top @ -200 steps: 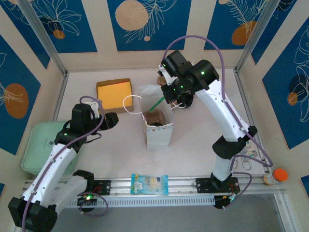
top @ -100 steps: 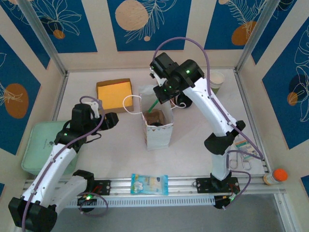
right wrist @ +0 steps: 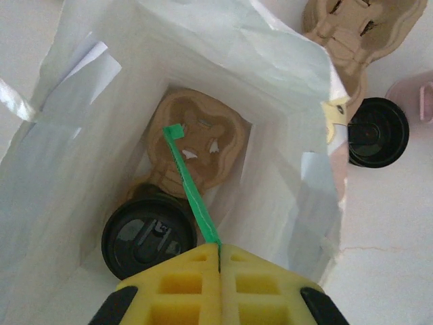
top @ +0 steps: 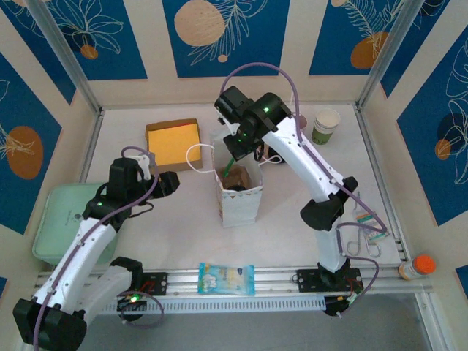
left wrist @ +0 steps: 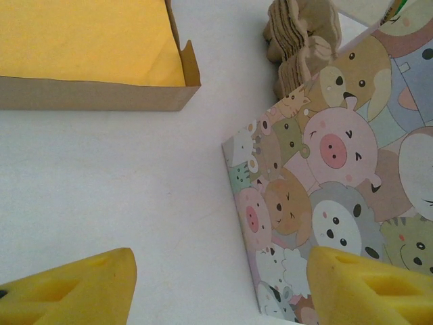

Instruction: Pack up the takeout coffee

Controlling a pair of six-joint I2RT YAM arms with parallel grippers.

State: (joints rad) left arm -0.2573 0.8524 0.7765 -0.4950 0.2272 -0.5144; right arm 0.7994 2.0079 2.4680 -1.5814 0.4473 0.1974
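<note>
I should next lower my right gripper into the open paper bag and release the thin green stick (right wrist: pixel 191 189) over the carrier, because the cardboard cup carrier (right wrist: pixel 206 137) is below my gripper.
The takeout coffee (top: pixel 326 126), a cup with a black lid, stands inside the white paper bag, apart from both grippers. My right gripper (top: pixel 238 148) hangs over the open white paper bag (top: pixel 238 196) and is shut on a thin green stick (right wrist: pixel 191 189) that points down into the bag. Inside the bag lie a brown cardboard cup carrier (right wrist: pixel 196 145) and a black-lidded cup (right wrist: pixel 149 242). My left gripper (top: pixel 170 183) is open and empty, low over the table left of the bag, whose cartoon-animal side (left wrist: pixel 325 189) faces it.
An open yellow box (top: pixel 173 142) sits behind the left gripper. Beside the bag are a black round lid (right wrist: pixel 377 132), more cardboard carriers (right wrist: pixel 355 27) and a pink cup (right wrist: pixel 425 101). A pale green tray (top: pixel 62 219) lies far left. A snack packet (top: pixel 227 278) rests on the front rail.
My right arm has swung left with the green stick and now stands over the bag's mouth, uncovering the paper cup at the back right. The left arm has not moved.
</note>
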